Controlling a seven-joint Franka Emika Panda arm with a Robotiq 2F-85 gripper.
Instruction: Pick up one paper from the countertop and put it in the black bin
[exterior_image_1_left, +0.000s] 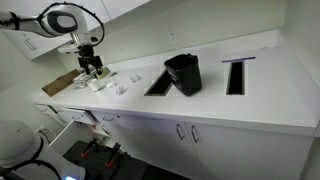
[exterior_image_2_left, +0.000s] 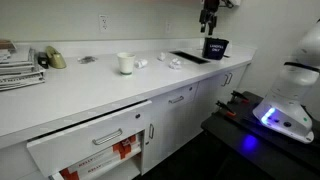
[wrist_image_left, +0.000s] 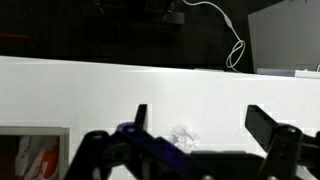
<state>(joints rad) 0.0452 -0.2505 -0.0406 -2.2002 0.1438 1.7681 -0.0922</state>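
Observation:
The small crumpled paper (exterior_image_1_left: 119, 90) (wrist_image_left: 183, 136) is well below my open gripper and farther outward, not yet between its fingers. My gripper should next move outward and lower its spread fingers around the paper to close.
In the wrist view a small white crumpled paper (wrist_image_left: 183, 136) lies on the white countertop (wrist_image_left: 100, 90), well below the spread fingers of my gripper (wrist_image_left: 200, 125) and not yet between them. The gripper is open and holds nothing. In an exterior view the gripper (exterior_image_1_left: 92, 68) hangs over the countertop's (exterior_image_1_left: 230, 105) end by several paper scraps (exterior_image_1_left: 120, 88), well away from the black bin (exterior_image_1_left: 184, 75). The bin stands upright between two dark cut-outs. In an exterior view the gripper (exterior_image_2_left: 209, 22) shows high up, beyond the bin (exterior_image_2_left: 215, 47), with scraps (exterior_image_2_left: 166, 57) on the worktop (exterior_image_2_left: 80, 95).
A flat brown board (exterior_image_1_left: 60, 82) lies by the gripper. Two dark cut-outs (exterior_image_1_left: 160, 82) (exterior_image_1_left: 236, 75) flank the bin. A white mug (exterior_image_2_left: 125, 63) stands on the counter. A drawer (exterior_image_2_left: 90, 140) below the counter is pulled open.

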